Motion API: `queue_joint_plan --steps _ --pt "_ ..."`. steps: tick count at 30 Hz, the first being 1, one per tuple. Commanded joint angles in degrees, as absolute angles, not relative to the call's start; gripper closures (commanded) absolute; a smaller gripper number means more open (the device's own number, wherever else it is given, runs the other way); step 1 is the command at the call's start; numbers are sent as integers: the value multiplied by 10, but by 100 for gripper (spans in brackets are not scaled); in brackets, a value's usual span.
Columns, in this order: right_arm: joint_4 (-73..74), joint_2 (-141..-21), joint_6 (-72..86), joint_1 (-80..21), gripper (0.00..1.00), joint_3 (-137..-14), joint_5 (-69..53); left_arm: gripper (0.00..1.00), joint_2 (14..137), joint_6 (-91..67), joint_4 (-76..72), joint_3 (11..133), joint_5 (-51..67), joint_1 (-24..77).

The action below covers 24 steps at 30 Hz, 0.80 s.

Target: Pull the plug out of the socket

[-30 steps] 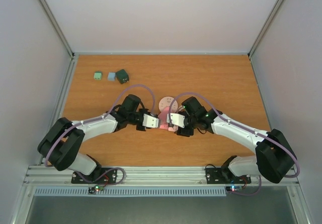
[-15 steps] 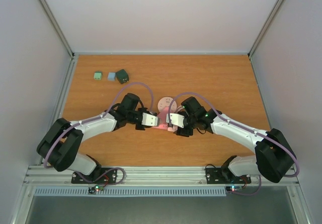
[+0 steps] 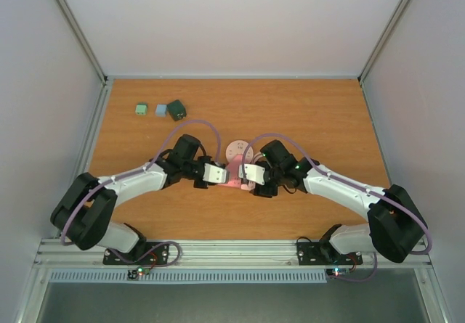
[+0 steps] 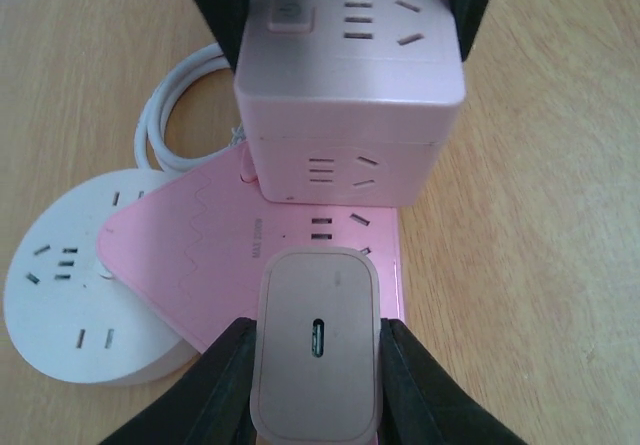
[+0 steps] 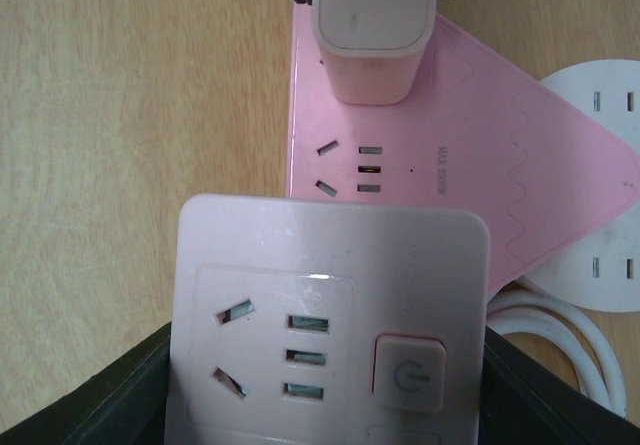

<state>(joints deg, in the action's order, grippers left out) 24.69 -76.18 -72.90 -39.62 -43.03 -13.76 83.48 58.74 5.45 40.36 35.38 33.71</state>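
The plug goes up, outward and then down with my left gripper to the tabletop [image 3: 139, 127] beside the green block next, where bare wood leaves room to release it.
A pink plug [image 4: 318, 345] with a slot in its top stands on a flat pink triangular socket board [image 4: 190, 255]. My left gripper [image 4: 318, 365] is shut on the plug's sides. The plug also shows in the right wrist view [image 5: 372, 25], with its base against the board [image 5: 480, 165]. My right gripper [image 5: 325, 385] is shut on a pink cube socket [image 5: 325, 325] that sits on the same board. In the top view the left gripper [image 3: 224, 176] and the right gripper [image 3: 243, 178] face each other over the pink board [image 3: 234, 181].
A white round socket [image 3: 237, 149] lies just behind the pink board, partly under it, with a white cable [image 4: 170, 95] looped beside it. Three small blocks, green [image 3: 141, 109], light blue [image 3: 160, 109] and dark green [image 3: 176, 109], sit at the back left.
Both grippers and the pink sockets have shifted very slightly to the left. The grips look unchanged.
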Motion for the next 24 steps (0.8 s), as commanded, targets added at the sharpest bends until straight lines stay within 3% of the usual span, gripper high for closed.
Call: queue_joint_plan --steps 1,8,16,24 --pt "239 -791 -705 -400 78 -413 -107 87 780 644 -10 364 392 370" --pt "233 -793 -700 -400 78 -409 -100 87 762 657 -6 356 393 371" --pt "237 -795 -700 -399 78 -412 -100 87 783 560 59 405 459 348" --pt "250 -789 -704 -399 74 -425 -114 86 786 462 83 437 481 246"
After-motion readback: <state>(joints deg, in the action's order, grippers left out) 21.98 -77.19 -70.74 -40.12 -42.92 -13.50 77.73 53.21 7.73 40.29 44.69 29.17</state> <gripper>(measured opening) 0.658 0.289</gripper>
